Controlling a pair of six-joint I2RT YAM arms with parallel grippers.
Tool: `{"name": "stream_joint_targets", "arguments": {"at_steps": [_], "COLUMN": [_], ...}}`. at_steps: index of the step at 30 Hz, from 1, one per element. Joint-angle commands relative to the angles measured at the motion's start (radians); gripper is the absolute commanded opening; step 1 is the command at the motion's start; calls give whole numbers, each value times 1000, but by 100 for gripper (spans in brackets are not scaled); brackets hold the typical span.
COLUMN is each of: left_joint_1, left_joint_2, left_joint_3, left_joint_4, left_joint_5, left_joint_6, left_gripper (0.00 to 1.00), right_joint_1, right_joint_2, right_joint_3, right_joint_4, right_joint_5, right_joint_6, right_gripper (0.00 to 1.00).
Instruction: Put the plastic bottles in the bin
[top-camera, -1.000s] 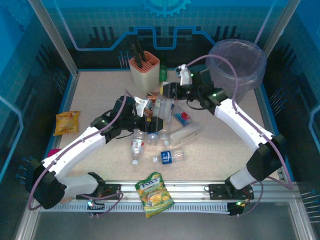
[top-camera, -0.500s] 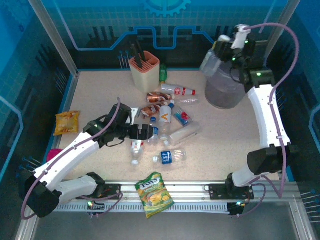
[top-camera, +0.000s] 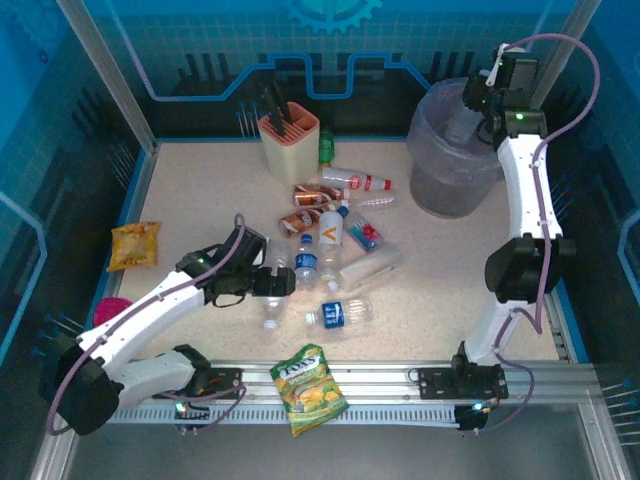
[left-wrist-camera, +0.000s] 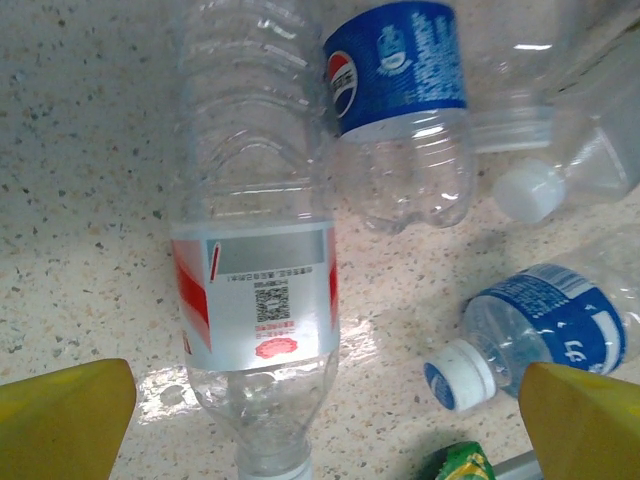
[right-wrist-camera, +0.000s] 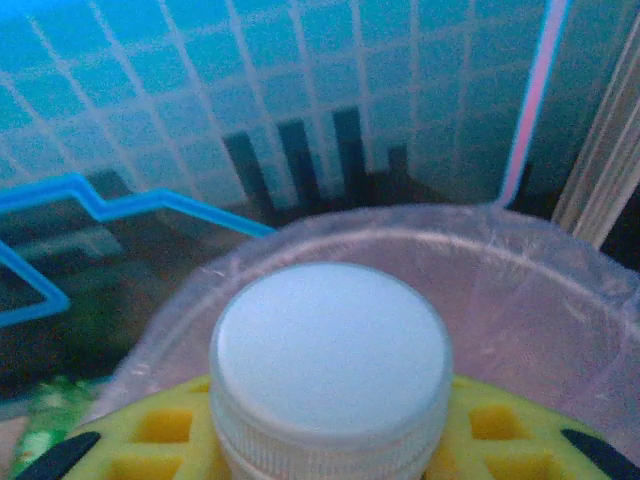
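The bin's lavender-lined mouth (top-camera: 449, 114) (right-wrist-camera: 520, 290) is open below my right gripper, so I will lower the gripper with its white-capped bottle inside the bin's rim and release it there.
Several plastic bottles (top-camera: 335, 235) lie in a loose pile at the table's middle, clear, brown and blue-labelled. My left gripper (top-camera: 276, 283) hangs open just above a clear bottle with a red and white label (left-wrist-camera: 255, 300). Its yellow fingertips (left-wrist-camera: 62, 420) stand wide on either side of that bottle's neck end, not touching it. A Pepsi bottle (left-wrist-camera: 400, 100) and a blue-labelled bottle with a white cap (left-wrist-camera: 540, 335) lie beside it. My right gripper (top-camera: 482, 100) is over the lavender-lined grey bin (top-camera: 440, 165), shut on a bottle whose white cap (right-wrist-camera: 330, 355) pokes up between the yellow fingers.
A peach utensil holder (top-camera: 288, 135) with black tools stands at the back, a green bottle (top-camera: 326, 146) beside it. A yellow snack bag (top-camera: 133, 245) lies at the left edge. A green snack bag (top-camera: 308, 388) lies on the front rail.
My right arm swung from the pile up and over to the bin with a bottle in its grip. My left gripper slid nearer over the red-labelled bottle and stayed open.
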Motion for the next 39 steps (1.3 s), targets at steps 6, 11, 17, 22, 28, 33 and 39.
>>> {"name": "stream_joint_targets", "arguments": {"at_steps": [6, 11, 17, 22, 28, 33, 39], "left_joint_1": [2, 2, 2, 2, 1, 1, 1], "left_joint_2": [49, 55, 69, 77, 98, 107, 129], "left_joint_3": [-43, -62, -74, -93, -109, -128, -153], "left_joint_4": [22, 24, 5, 11, 27, 47, 94], "left_joint_5": [30, 70, 111, 101, 91, 81, 66], "left_joint_6": [-25, -34, -35, -35, -33, -33, -40], "left_gripper": [98, 98, 99, 99, 99, 96, 87], "right_joint_1": [-4, -16, -28, -40, -52, -53, -46], "right_joint_2": [244, 327, 330, 292, 201, 91, -77], "right_joint_3": [236, 263, 211, 207, 210, 218, 129], "right_joint_4": [-254, -315, -294, -296, -309, -329, -330], "right_joint_5": [28, -32, -61, -68, -79, -93, -140], "right_joint_6": [-41, 7, 34, 31, 11, -8, 7], "right_gripper": [0, 0, 22, 63, 100, 100, 100]}}
